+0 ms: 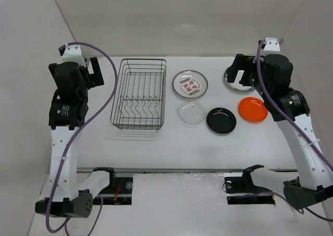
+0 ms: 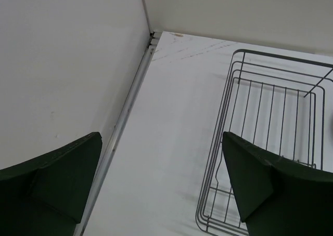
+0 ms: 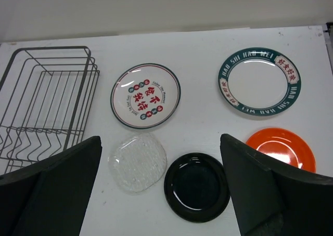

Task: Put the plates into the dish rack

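I should lower my right gripper leftward in the top view onto the red-marked plate's rim facing it, where bare table leaves room.
The dish rack [image 1: 143,60], dark wire and empty, stands left of centre. Right of it five plates lie flat: white with red marks [image 1: 190,84], clear wavy-edged [image 1: 191,114], glossy black [image 1: 221,120], bright orange [image 1: 253,109], and the blue-green-rimmed one [image 1: 235,85], partly hidden under my right gripper [image 1: 240,72]. That gripper is open and empty, high above the plates. The right wrist view shows all five: red-marked [image 3: 145,95], green-rimmed [image 3: 258,82], clear [image 3: 138,161], black [image 3: 196,186], orange [image 3: 281,148]. My left gripper [image 1: 93,72] is open and empty, above the table left of the rack [image 2: 218,127].
White walls close the table at the back and both sides; a metal strip [image 2: 130,106] runs along the left wall's foot. The rack's far corner [image 3: 52,48] shows at the left of the right wrist view.
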`<state>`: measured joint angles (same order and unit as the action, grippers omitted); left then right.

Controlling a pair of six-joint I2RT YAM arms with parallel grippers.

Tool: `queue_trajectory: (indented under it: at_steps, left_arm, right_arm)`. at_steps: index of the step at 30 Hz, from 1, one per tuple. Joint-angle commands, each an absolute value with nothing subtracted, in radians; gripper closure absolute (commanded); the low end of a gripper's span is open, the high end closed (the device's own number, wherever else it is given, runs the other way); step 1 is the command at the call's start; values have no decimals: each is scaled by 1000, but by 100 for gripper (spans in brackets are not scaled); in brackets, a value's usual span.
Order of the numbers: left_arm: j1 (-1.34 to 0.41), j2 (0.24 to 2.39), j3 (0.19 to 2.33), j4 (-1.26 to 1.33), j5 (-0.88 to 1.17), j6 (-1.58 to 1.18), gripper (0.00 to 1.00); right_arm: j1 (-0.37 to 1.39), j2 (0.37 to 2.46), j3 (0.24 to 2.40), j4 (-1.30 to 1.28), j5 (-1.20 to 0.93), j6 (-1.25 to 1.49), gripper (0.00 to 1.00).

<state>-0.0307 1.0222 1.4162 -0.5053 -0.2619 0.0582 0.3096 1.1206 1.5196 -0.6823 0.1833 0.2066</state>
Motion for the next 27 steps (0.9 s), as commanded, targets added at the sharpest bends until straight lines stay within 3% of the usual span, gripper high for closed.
queue_trajectory:
  at_steps: [1, 6, 8, 10, 14, 23, 27]
  left_arm:
    - [-29, 1022, 1405, -465, -252, 44, 0]
    - [-29, 1043, 1387, -465, -262, 26, 0]
    - [-29, 1043, 1372, -456, -253, 26, 0]
    - [-20, 1043, 1361, -456, -218, 26, 0]
    - [-20, 1043, 1331, -433, -218, 49, 0]
    - [-20, 1003, 1241, -408, -109, 75, 0]
    - [-11, 994, 1252, -419, -77, 84, 0]
  right_arm:
    - [319, 1111, 1508, -609, 218, 213, 0]
    - [319, 1100, 1405, -473, 196, 213, 0]
    - [269, 1123, 1311, -329, 93, 213, 0]
    - [209, 1233, 1270, -237, -138, 213, 0]
    - [98, 1466, 1270, -97, -372, 221, 1]
    - [52, 1967, 1538, -86, -514, 297, 8]
    - [52, 2080, 1608, -107, -523, 307, 10]
